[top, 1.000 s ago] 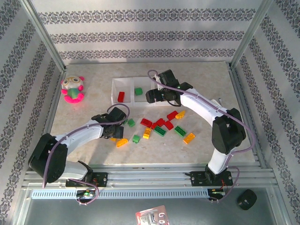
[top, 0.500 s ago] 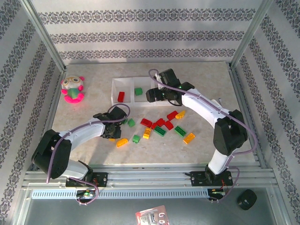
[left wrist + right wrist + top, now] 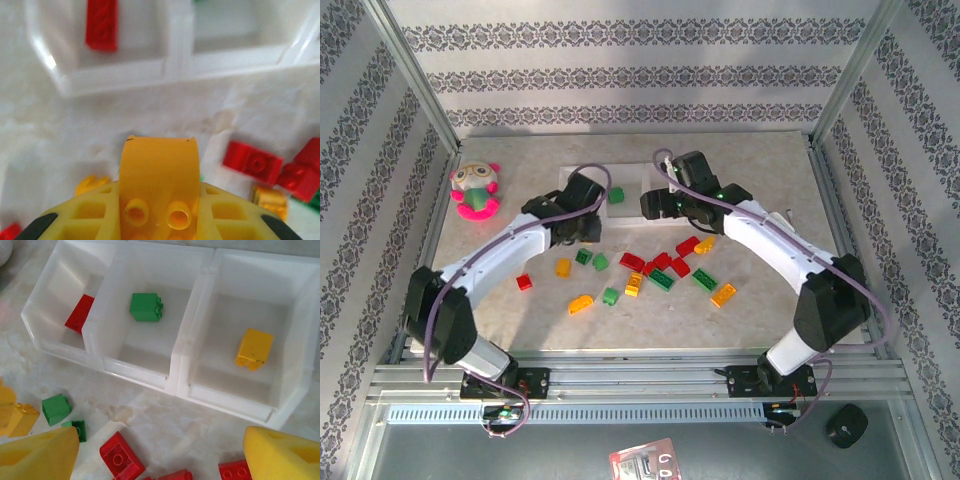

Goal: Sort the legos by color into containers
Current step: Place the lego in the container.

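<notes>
My left gripper moves outward next, past the green lego and over the container section with the yellow lego, and releases the matching curved lego.
My left gripper [image 3: 582, 228] is shut on a yellow-orange curved lego [image 3: 159, 175] and hangs just in front of the white containers [image 3: 115, 75]. My right gripper [image 3: 160, 455] stands open over the table near the tray's front wall [image 3: 165, 377], with nothing between its fingers [image 3: 282, 452]. In the tray, a red lego [image 3: 80, 313] lies in the left compartment, a green one [image 3: 146, 307] in the middle and a yellow one [image 3: 254, 348] in the right. Several red, green and yellow legos [image 3: 660, 265] lie loose on the table.
A pink-and-green plush toy [image 3: 475, 190] sits at the far left. A red brick [image 3: 524, 282] and an orange brick [image 3: 563, 267] lie apart on the left. Metal frame posts and patterned walls bound the table.
My left gripper has closed on the yellow-orange brick, lifted it off the table and carried it back toward the tray. The right gripper shifted slightly to the right, still open.
</notes>
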You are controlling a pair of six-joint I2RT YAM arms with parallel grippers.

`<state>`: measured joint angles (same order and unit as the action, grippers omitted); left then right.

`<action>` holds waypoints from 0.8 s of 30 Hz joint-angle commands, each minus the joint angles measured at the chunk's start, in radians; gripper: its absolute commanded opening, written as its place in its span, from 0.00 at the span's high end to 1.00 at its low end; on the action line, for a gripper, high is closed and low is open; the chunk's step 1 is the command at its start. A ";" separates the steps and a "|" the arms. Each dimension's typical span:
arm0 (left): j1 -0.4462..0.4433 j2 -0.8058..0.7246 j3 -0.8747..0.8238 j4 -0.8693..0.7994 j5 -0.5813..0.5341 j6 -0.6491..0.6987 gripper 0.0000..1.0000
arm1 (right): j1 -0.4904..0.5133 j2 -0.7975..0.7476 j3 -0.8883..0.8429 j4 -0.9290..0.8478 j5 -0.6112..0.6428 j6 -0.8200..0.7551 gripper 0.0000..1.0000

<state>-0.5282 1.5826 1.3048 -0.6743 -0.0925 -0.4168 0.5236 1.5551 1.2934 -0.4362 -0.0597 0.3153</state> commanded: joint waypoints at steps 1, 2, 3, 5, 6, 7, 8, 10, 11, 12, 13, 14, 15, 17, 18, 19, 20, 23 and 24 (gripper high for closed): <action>-0.012 0.091 0.099 0.104 0.026 0.073 0.79 | -0.046 -0.081 -0.059 0.026 0.029 0.065 0.15; -0.012 0.121 0.131 0.129 0.031 0.078 0.79 | -0.057 -0.098 -0.078 0.028 0.028 0.076 0.15; -0.016 0.157 0.165 0.153 0.037 0.083 0.79 | -0.071 -0.120 -0.098 0.028 0.028 0.088 0.15; -0.024 0.226 0.235 0.197 0.065 0.104 0.79 | -0.094 -0.157 -0.136 0.028 0.029 0.104 0.15; -0.029 0.267 0.281 0.215 0.078 0.116 0.79 | -0.104 -0.176 -0.155 0.028 0.030 0.109 0.16; -0.034 0.307 0.323 0.228 0.088 0.129 0.79 | -0.113 -0.194 -0.173 0.026 0.034 0.112 0.16; -0.038 0.339 0.359 0.233 0.093 0.138 0.79 | -0.119 -0.208 -0.184 0.022 0.036 0.113 0.16; -0.044 0.417 0.445 0.236 0.101 0.148 0.79 | -0.131 -0.236 -0.209 0.014 0.041 0.117 0.16; -0.045 0.446 0.480 0.237 0.100 0.150 0.79 | -0.136 -0.247 -0.216 0.009 0.043 0.118 0.16; -0.047 0.480 0.516 0.245 0.100 0.150 0.79 | -0.142 -0.259 -0.227 0.005 0.044 0.119 0.16; -0.049 0.510 0.549 0.250 0.100 0.153 0.79 | -0.146 -0.270 -0.236 0.003 0.045 0.121 0.16; -0.050 0.533 0.576 0.256 0.100 0.156 0.79 | -0.150 -0.277 -0.244 0.000 0.045 0.122 0.16; -0.052 0.562 0.607 0.263 0.099 0.157 0.79 | -0.154 -0.284 -0.249 -0.004 0.047 0.121 0.16; -0.052 0.609 0.664 0.266 0.101 0.160 0.78 | -0.160 -0.295 -0.260 -0.010 0.047 0.123 0.16; -0.052 0.637 0.693 0.262 0.099 0.161 0.78 | -0.165 -0.297 -0.262 -0.012 0.046 0.122 0.16; -0.052 0.663 0.726 0.255 0.098 0.165 0.78 | -0.168 -0.299 -0.265 -0.014 0.043 0.121 0.16; -0.051 0.688 0.755 0.247 0.101 0.165 0.78 | -0.172 -0.300 -0.265 -0.017 0.041 0.120 0.16; -0.052 0.750 0.833 0.212 0.112 0.161 0.76 | -0.178 -0.302 -0.261 -0.025 0.039 0.116 0.16; -0.052 0.762 0.850 0.207 0.115 0.161 0.74 | -0.180 -0.302 -0.261 -0.028 0.039 0.114 0.16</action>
<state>-0.5705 2.3135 2.0872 -0.4522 0.0048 -0.2726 0.3550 1.2739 1.0382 -0.4442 -0.0341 0.4210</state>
